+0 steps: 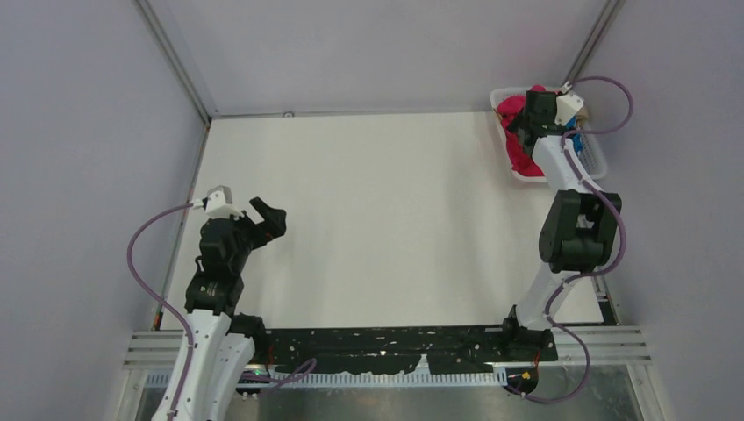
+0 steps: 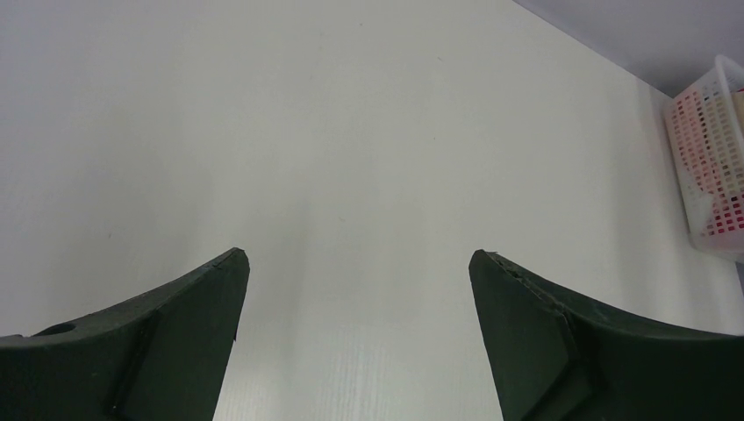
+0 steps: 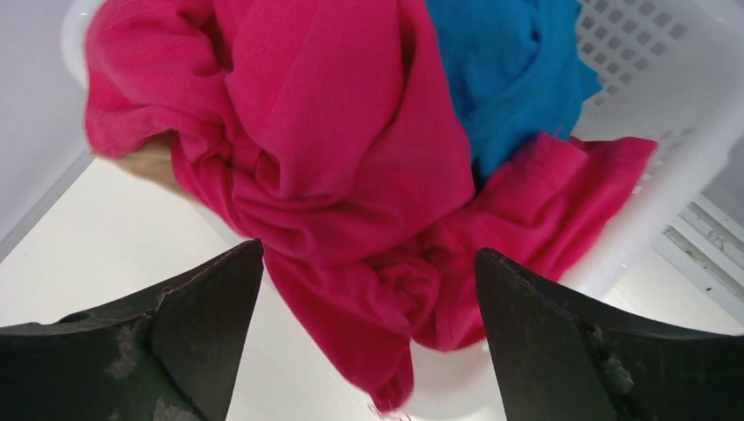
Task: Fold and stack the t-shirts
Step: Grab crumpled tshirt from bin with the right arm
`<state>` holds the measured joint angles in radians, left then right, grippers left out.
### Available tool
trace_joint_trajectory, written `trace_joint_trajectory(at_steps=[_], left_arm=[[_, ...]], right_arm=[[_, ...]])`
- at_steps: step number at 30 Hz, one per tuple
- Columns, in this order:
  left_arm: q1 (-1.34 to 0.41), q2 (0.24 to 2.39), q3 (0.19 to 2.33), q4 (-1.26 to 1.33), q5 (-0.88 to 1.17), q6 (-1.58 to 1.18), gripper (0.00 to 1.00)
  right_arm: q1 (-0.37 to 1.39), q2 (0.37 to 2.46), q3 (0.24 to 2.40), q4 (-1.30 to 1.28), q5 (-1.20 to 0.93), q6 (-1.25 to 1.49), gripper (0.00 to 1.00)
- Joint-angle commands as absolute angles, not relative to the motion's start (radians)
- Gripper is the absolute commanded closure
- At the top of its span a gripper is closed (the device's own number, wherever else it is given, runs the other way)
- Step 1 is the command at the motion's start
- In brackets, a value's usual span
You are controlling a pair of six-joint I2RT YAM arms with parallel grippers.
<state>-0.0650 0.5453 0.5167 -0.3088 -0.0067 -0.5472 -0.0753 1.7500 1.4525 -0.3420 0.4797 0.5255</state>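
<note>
The crimson-pink t-shirt's bunched middle [image 3: 342, 224] lies below my right gripper, and this shirt is uppermost. The right gripper lowers its open fingers around those folds next and closes.
The crimson-pink t-shirt [image 3: 333, 175] lies crumpled in the white lattice basket [image 3: 667, 114] and drapes over its rim. The blue t-shirt [image 3: 509, 70] is bunched behind it in the basket. A sliver of the beige t-shirt [image 3: 149, 162] shows under the pink one at the left. My right gripper [image 3: 368, 254] is open just above the hanging pink fabric, touching nothing. In the top view it [image 1: 524, 130] hovers over the pink shirt [image 1: 523, 161] in the basket [image 1: 598, 160]. My left gripper [image 1: 270, 219] is open and empty over the table's left side.
The basket stands in the far right corner by the enclosure's walls. It also shows at the right edge of the left wrist view [image 2: 711, 167]. The left gripper [image 2: 358, 254] faces bare white tabletop [image 2: 351, 132].
</note>
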Motion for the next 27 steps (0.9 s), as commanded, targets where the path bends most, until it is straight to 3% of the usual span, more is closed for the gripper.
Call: trace_joint_trajectory(at_steps=[1, 6, 7, 10, 11, 13, 18, 27], left_arm=[[-0.06, 0.55, 0.519, -0.249, -0.039, -0.556, 0.01], [-0.06, 0.549, 0.521, -0.26, -0.071, -0.557, 0.01], [-0.061, 0.55, 0.523, -0.262, -0.075, -0.557, 0.01], [-0.06, 0.557, 0.524, -0.264, -0.081, -0.555, 0.01], [-0.061, 0.559, 0.525, -0.267, -0.084, -0.555, 0.01], [-0.061, 0.563, 0.528, -0.272, -0.088, -0.555, 0.01], [-0.06, 0.556, 0.533, -0.28, -0.074, -0.555, 0.01], [-0.061, 0.552, 0.522, -0.245, -0.006, -0.547, 0.01]], right_arm=[[-0.1, 1.904, 1.668, -0.425, 0.483, 0.588, 0.01], [-0.11, 1.971, 1.641, -0.386, 0.36, 0.652, 0.18], [-0.11, 1.962, 1.624, -0.339, 0.346, 0.654, 0.34], [-0.11, 1.94, 1.6, -0.303, 0.313, 0.643, 0.63], [-0.11, 1.938, 1.609, -0.311, 0.31, 0.635, 0.79], [-0.11, 1.931, 1.651, -0.351, 0.317, 0.615, 0.92], [-0.111, 1.84, 1.737, -0.369, 0.297, 0.542, 0.94], [-0.093, 1.555, 1.859, -0.349, -0.002, 0.316, 0.94]])
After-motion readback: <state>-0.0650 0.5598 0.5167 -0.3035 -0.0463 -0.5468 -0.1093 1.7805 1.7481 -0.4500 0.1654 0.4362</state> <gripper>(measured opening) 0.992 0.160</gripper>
